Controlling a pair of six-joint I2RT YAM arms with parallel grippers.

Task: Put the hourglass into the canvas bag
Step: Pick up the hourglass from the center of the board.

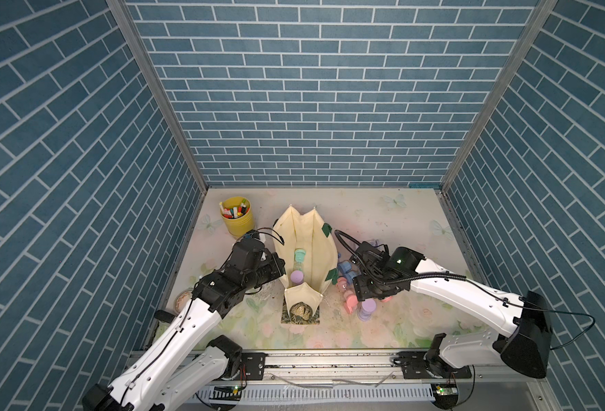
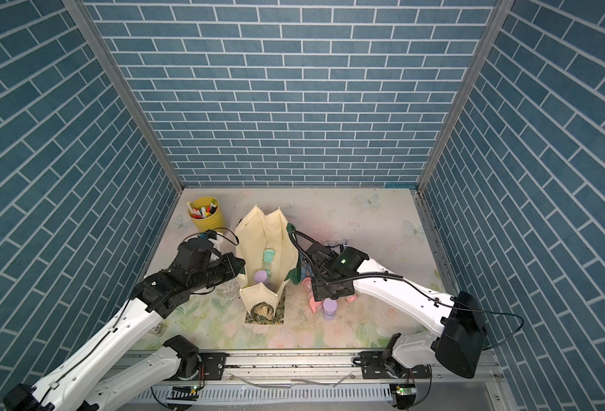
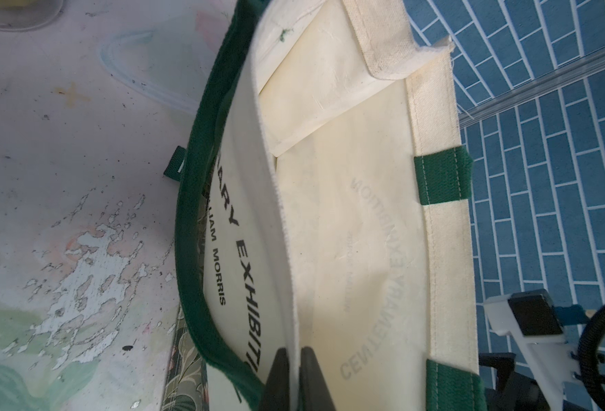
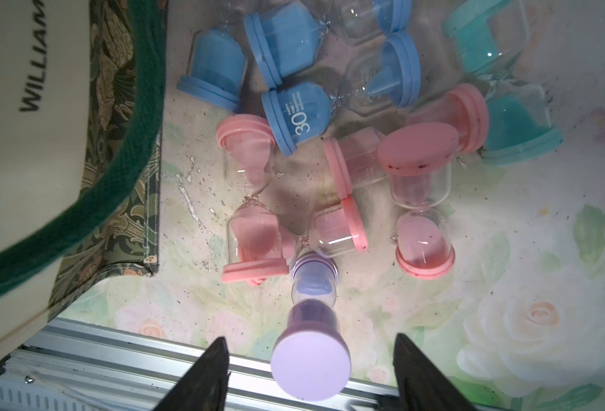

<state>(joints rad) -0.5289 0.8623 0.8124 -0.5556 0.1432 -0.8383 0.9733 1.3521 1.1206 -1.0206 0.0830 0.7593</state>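
The hourglass is standing below my open fingers, so my right gripper should next move down past the hourglass's cap and close around the upper half of the standing purple hourglass.
The cream canvas bag stands open mid-table, with a teal-capped hourglass and a purple-capped hourglass lying inside. My left gripper is shut on the bag's left rim, one finger on each side of the cloth. Right of the bag another purple hourglass stands upright on the table. My right gripper hangs open just over its top cap, with its fingers clear of the cap on both sides. In both top views the wrist hides those fingers.
Several blue hourglasses, pink hourglasses and a teal hourglass lie jumbled behind the upright purple one. A yellow pen cup stands at the back left. The front rail runs in front of the right gripper.
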